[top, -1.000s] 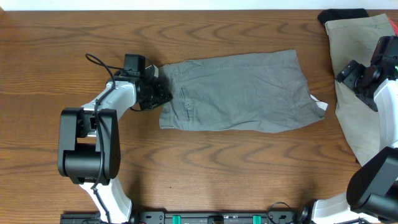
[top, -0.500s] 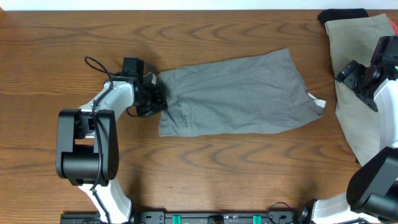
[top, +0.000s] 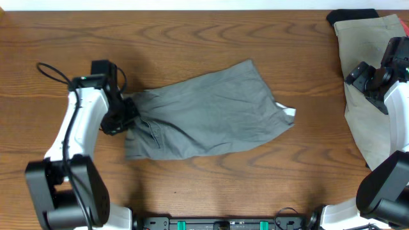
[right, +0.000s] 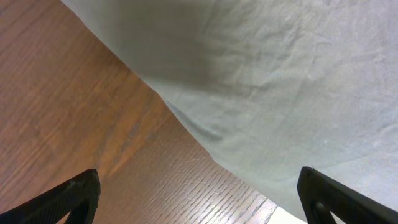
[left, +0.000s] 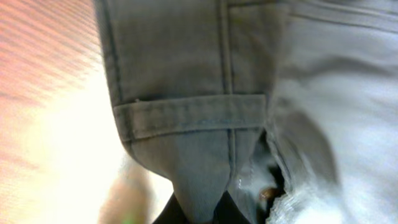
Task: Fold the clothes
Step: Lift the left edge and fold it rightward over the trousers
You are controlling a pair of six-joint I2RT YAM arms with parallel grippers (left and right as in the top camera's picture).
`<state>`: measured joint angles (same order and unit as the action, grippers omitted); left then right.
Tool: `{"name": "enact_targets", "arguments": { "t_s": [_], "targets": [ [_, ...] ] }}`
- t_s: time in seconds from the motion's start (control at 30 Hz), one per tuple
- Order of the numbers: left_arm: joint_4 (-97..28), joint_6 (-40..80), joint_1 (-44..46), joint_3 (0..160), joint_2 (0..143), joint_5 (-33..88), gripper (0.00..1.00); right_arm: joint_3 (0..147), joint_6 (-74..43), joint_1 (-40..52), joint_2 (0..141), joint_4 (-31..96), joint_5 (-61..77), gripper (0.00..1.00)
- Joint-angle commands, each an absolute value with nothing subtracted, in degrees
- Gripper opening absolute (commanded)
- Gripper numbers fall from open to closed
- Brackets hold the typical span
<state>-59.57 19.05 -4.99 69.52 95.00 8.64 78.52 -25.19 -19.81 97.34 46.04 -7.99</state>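
Note:
I should lift my left gripper across the shorts [top: 204, 115] and let go of the waistband near their far corner [top: 245, 75], because that corner is outward and to the gripper's right in the overhead view.
The mid-grey shorts [top: 204, 115] lie folded lengthwise on the wooden table, tilted, with a white tag [top: 289, 112] at their right end. My left gripper [top: 125, 117] is shut on the waistband at the left end. The left wrist view shows the waistband with a belt loop [left: 193, 115] pinched between my fingers. A paler beige-grey pair [top: 364, 83] lies at the right edge. My right gripper [top: 358, 75] hovers open over its edge. The right wrist view shows that pale cloth [right: 292, 81] and bare wood between the fingertips.
A black item [top: 351, 15] lies at the far right corner beside the pale pair. The table's far edge [top: 192, 9] runs along the top. The arm bases stand at the near edge.
My left gripper has dragged the grey shorts to the left and slightly nearer, turning them so the right end swings up. The right arm has not moved.

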Motion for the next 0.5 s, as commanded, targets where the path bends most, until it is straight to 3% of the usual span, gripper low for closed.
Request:
{"name": "enact_targets", "arguments": {
  "t_s": [0.0, 0.2, 0.47],
  "targets": [
    [-65.0, 15.6, -5.0, 76.7, 92.0, 6.6, 0.06, 78.6, -24.8, -20.1, 96.4, 46.0, -8.8, 0.99],
    [-76.2, 13.5, -3.9, 88.0, 91.9, 6.6, 0.06, 78.6, -24.8, -20.1, 96.4, 46.0, -8.8, 0.99],
    [-77.7, 13.6, 5.7, 98.8, 91.9, 8.0, 0.06, 78.6, -24.8, -20.1, 96.4, 46.0, -8.8, 0.99]
  ]
}}
